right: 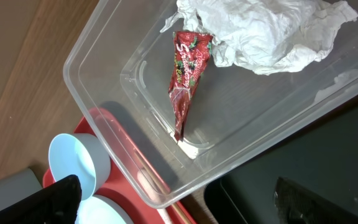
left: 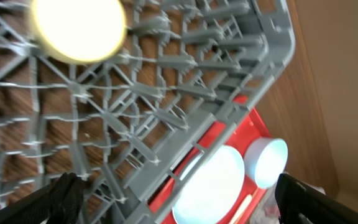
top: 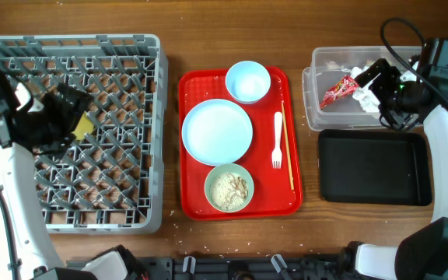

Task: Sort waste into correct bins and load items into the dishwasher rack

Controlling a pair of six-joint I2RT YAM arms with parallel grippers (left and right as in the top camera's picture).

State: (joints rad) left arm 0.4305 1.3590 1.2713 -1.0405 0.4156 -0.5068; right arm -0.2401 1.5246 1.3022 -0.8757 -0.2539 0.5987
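The bowl is to the left of my right gripper in the overhead view and still has rice scraps in it, so I next need to swing my gripper across, back and down onto its rack-side rim (top: 207,188).
The yellow cup (top: 85,125) (left: 76,28) sits in the grey dishwasher rack (top: 131,54) (left: 229,74). My left gripper (top: 70,109) (left: 179,205) hangs open just above the cup, holding nothing. The red wrapper (top: 337,92) (right: 188,81) and white tissue (top: 364,92) (right: 272,34) lie in the clear tub (top: 321,58) (right: 98,81). My right gripper (top: 373,76) (right: 185,202) is open and empty over the tub. An empty bowl (top: 247,82), the plate (top: 217,131), a bowl of rice scraps (top: 229,187), the fork (top: 277,140) and the chopsticks (top: 287,148) lie on the red tray.
The red tray (top: 189,202) sits between the rack and the bins. The black tray (top: 373,167) (right: 328,162) lies in front of the tub. A few crumbs dot the table near the tray's front edge. Cables run behind the right arm.
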